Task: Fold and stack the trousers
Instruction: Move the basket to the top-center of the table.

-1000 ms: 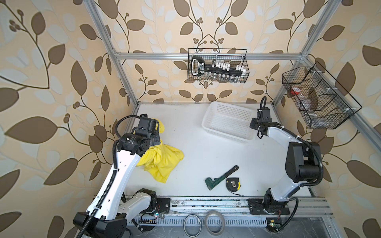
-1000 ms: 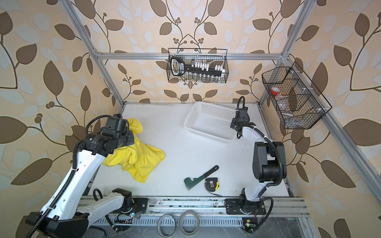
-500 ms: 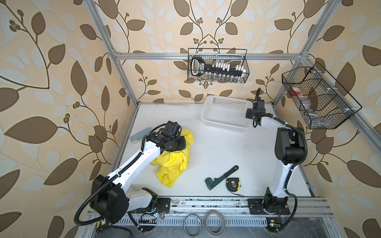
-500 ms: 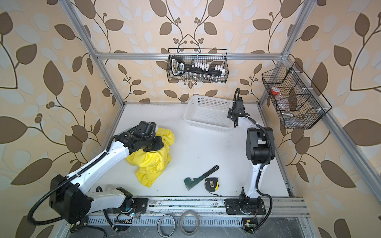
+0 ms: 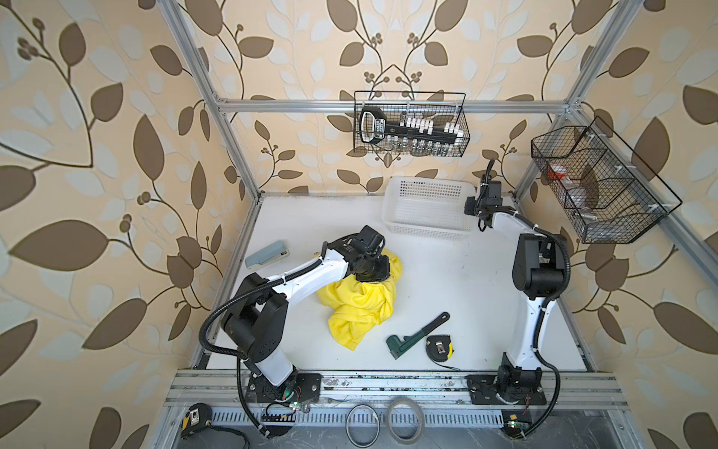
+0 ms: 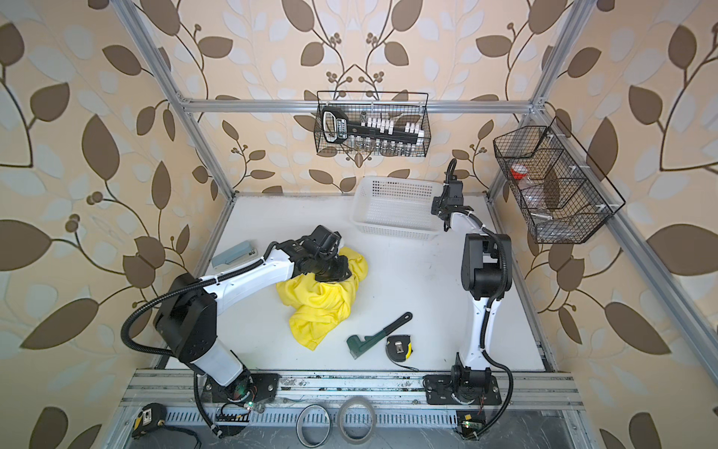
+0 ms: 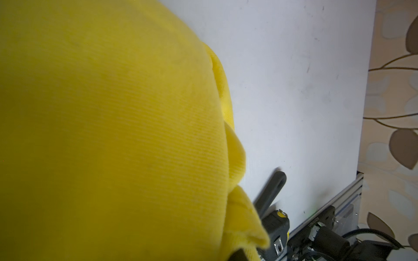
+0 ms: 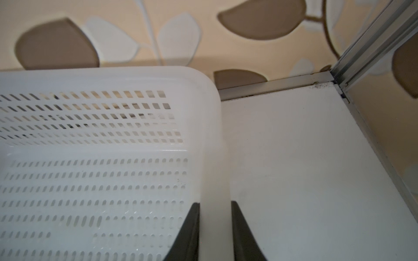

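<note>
The tabletop in the table's middle, between my left gripper and my right gripper, is bare. My left gripper will pull the trousers (image 5: 361,307) there next and let go of them.
The bright yellow trousers (image 5: 361,307) (image 6: 318,307) hang and pile in a crumpled bunch left of the table's middle. My left gripper (image 5: 373,272) (image 6: 330,272) is shut on their upper part. In the left wrist view the trousers (image 7: 113,135) fill most of the picture and hide the jaws. My right gripper (image 5: 472,206) (image 6: 437,208) is at the back right, by the right end of the white perforated basket (image 5: 423,229) (image 6: 392,229). In the right wrist view the right gripper (image 8: 215,210) has one finger inside and one outside the basket (image 8: 135,76) rim, both against it.
A green pipe wrench (image 5: 417,336) and a black-and-yellow tape measure (image 5: 439,348) lie at the front, just right of the trousers. A grey stapler (image 5: 266,254) lies by the left edge. Wire baskets hang on the back wall (image 5: 412,124) and the right wall (image 5: 598,186).
My left arm carried the trousers from the left edge toward the table's middle. My right gripper moved the basket back against the rear wall.
</note>
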You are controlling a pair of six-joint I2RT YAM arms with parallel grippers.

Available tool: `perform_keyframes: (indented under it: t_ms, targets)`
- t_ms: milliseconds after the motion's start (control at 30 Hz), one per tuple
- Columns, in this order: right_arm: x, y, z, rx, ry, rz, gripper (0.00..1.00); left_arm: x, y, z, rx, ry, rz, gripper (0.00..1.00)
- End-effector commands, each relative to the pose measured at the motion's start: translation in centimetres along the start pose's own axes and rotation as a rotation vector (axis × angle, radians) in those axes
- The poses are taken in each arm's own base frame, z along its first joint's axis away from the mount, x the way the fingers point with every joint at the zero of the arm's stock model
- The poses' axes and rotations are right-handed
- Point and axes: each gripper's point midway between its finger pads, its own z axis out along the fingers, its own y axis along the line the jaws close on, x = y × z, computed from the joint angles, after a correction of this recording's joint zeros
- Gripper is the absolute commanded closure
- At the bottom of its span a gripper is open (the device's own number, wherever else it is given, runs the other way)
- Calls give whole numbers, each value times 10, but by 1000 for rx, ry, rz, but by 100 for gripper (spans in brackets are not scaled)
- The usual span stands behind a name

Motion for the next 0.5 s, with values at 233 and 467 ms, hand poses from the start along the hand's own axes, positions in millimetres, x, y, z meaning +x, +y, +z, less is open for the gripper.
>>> perform_keyframes:
  t_ms: [233,467]
  targets:
    - [-40,16,-64,-98,-87,4,41,-20,-61,9,163,1,82,100]
    - [-13,38,-141,-198,-88,-17,26,-21,-41,-36,58,-48,179,78]
